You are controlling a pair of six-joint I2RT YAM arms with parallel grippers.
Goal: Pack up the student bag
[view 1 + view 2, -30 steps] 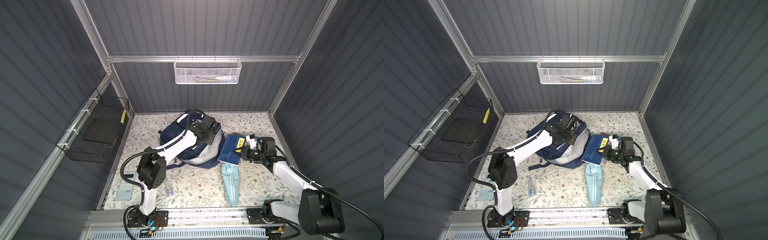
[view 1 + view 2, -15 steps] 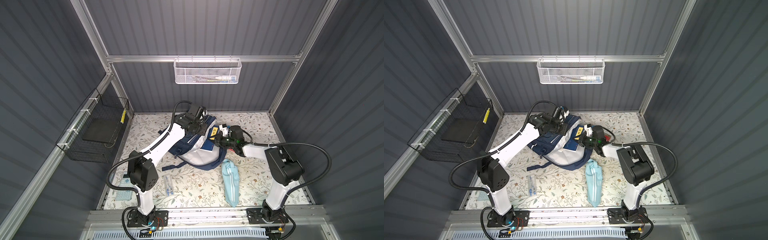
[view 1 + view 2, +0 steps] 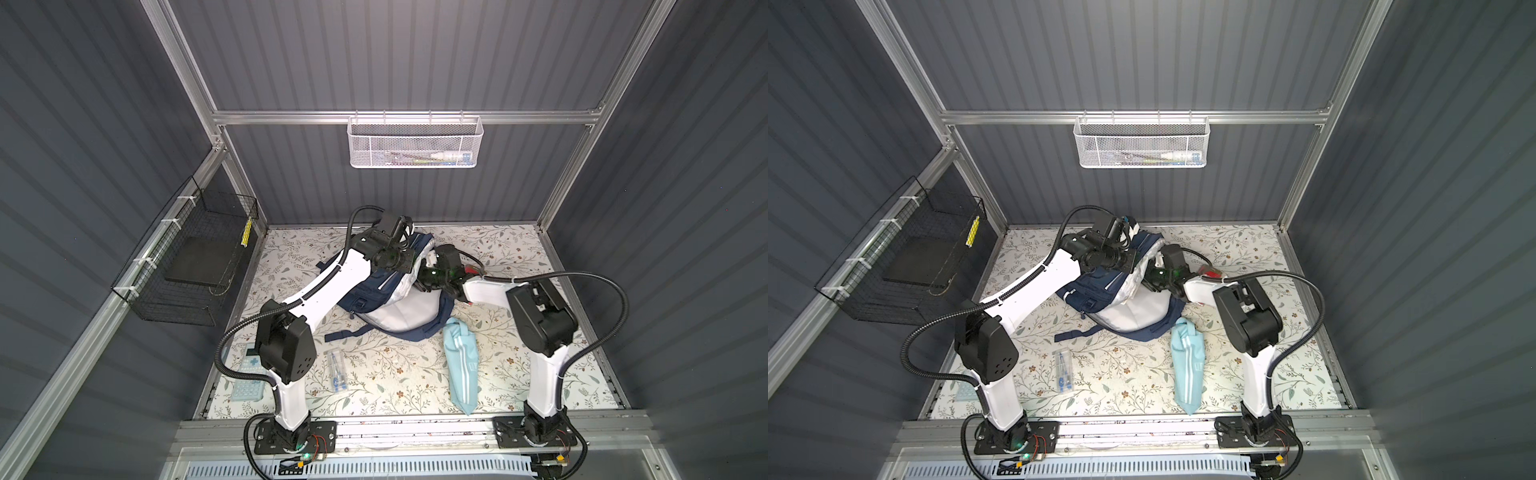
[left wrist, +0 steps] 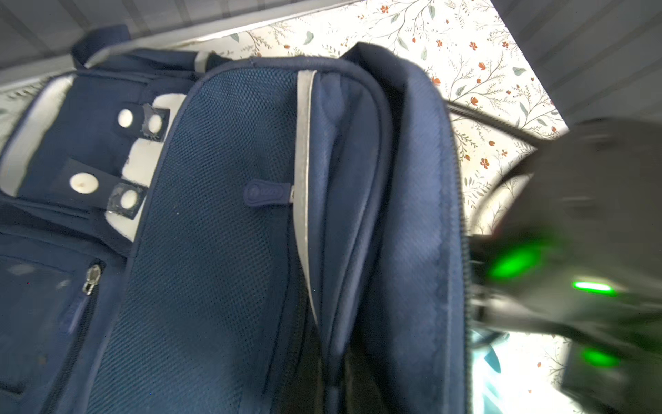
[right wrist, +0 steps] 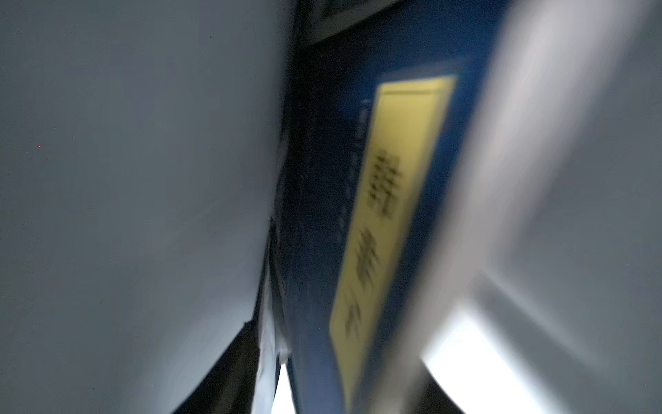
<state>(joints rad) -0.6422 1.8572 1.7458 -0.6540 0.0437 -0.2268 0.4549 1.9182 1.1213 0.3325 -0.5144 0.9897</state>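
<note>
The left gripper lowers the held fold toward the bag's white lining (image 3: 411,305) below next and releases it, since the blue book is inside the bag's opening.
The navy-blue student bag (image 3: 399,307) (image 3: 1133,307) lies at the back middle of the floral mat in both top views, its white lining showing. My left gripper (image 3: 397,228) (image 4: 331,380) is above its far end, shut on a fold of the bag's fabric (image 4: 222,233) and holding the opening up. My right gripper (image 3: 428,268) (image 5: 326,387) reaches into that opening from the right. Between its dark fingers (image 5: 222,376) stands a blue book (image 5: 390,215) with a yellow label. A strip of light shows between one finger and the book. The view is blurred.
A light-blue striped pouch (image 3: 461,365) lies in front of the bag on the right. A clear pack of pens (image 3: 336,368) and a pale calculator (image 3: 249,378) lie front left. A black wire basket (image 3: 195,266) hangs on the left wall, a white mesh basket (image 3: 415,143) on the rear wall.
My right arm swung left from beside the bag and carried the blue book into the bag's opening, then its jaws parted. My left gripper pulled the bag's flap up and toward the back.
</note>
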